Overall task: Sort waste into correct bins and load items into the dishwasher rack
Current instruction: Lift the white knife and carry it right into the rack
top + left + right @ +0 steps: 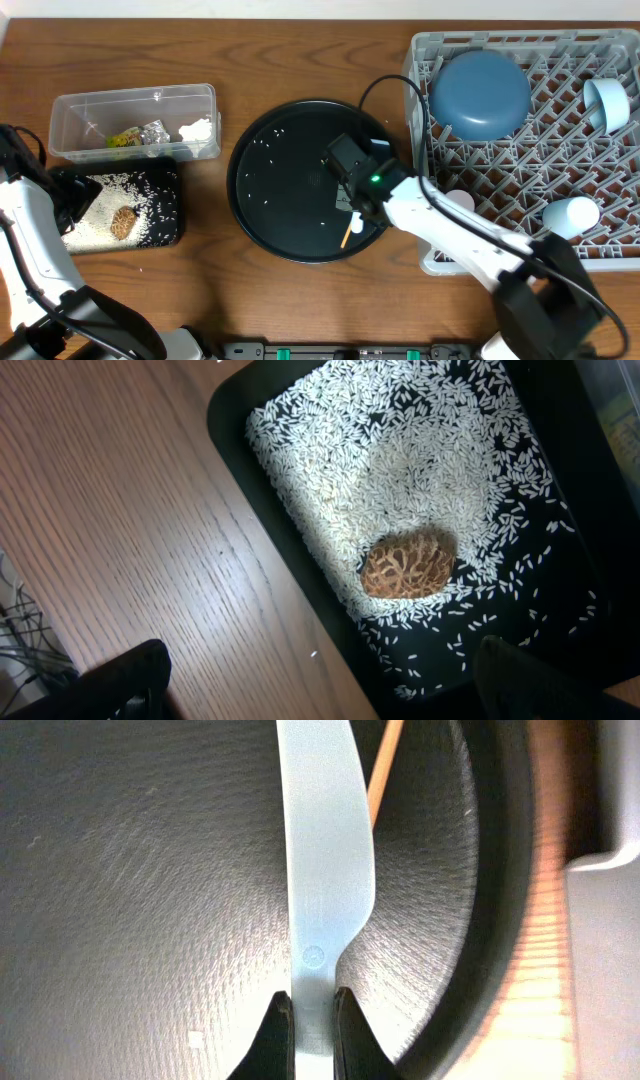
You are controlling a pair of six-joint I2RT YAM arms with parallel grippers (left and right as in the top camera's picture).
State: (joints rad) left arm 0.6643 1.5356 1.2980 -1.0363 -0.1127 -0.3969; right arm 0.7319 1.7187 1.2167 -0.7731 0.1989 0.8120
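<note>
My right gripper needs to lift the knife across next and let go of it, because the rack's free gap between bowl and cup (pixel 557 115) is to the right in the overhead view.
My right gripper (pixel 350 200) is over the right part of the round black plate (pixel 270 180). It is shut on the handle of a pale blue plastic knife (pixel 325 850), whose blade lies out over the plate (pixel 130 870). A thin wooden stick (pixel 346 234) lies on the plate by the knife and also shows in the right wrist view (pixel 386 768). My left gripper (pixel 320 695) is open and empty. It hangs over the edge of a black rectangular tray (pixel 225 420) of white rice (pixel 420 470) with a brown lumpy piece (pixel 407 565) on it.
A clear plastic box (pixel 135 120) with scraps stands behind the black tray (pixel 165 215). The grey dishwasher rack (pixel 520 160) at the right holds a blue bowl (pixel 480 92) and three pale cups (pixel 607 103) (pixel 570 213). A few rice grains lie on the plate.
</note>
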